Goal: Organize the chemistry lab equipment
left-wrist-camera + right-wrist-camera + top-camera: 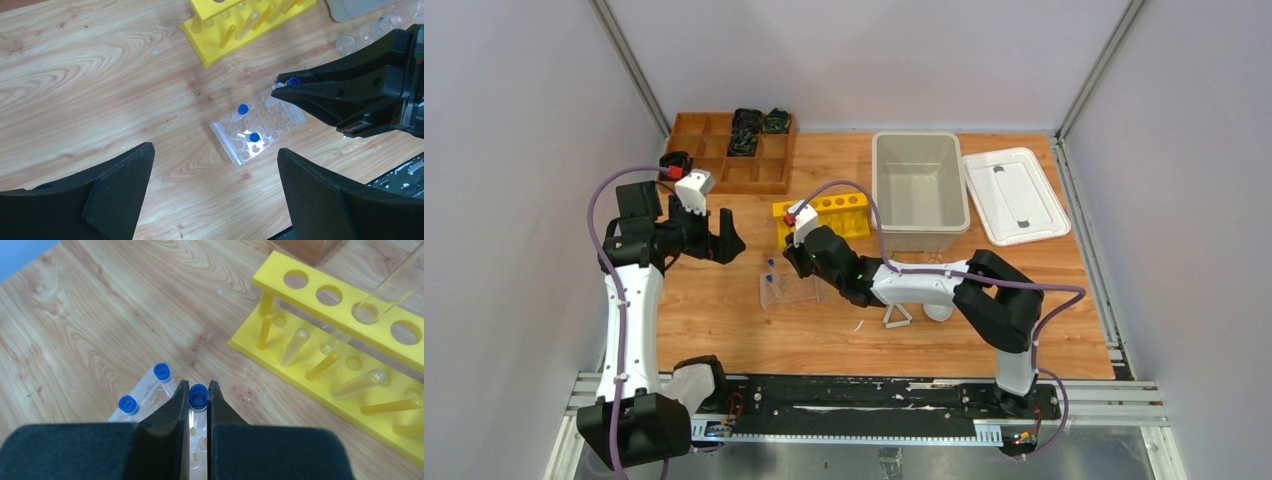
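Observation:
The robot's right gripper should lower the blue-capped tube onto the row by the yellow rack (pixel 202 442) and let go of it, since open holes show in the clear rack below.
The clear plastic tube rack (pixel 790 291) lies on the table centre-left and shows in the left wrist view (pixel 260 125). Two blue-capped tubes (pixel 243 108) (pixel 254 137) stand in it. My right gripper (pixel 198 388) is shut on a third blue-capped tube (pixel 198 396), held over the rack's far end (pixel 794 255). My left gripper (pixel 724 240) is open and empty, above the table left of the rack (pixel 215 150). The white triangle frame (pixel 897 317) and white round dish (pixel 939 311) lie beside the right arm. Two small glass beakers (pixel 346 44) (pixel 382 25) stand beyond the rack.
The yellow six-hole rack (pixel 829 215) with glass tubes stands just behind the clear rack. The wooden compartment tray (pixel 729 150) is at the back left. A grey tub (pixel 919 190) and its lid (pixel 1014 195) are at the back right.

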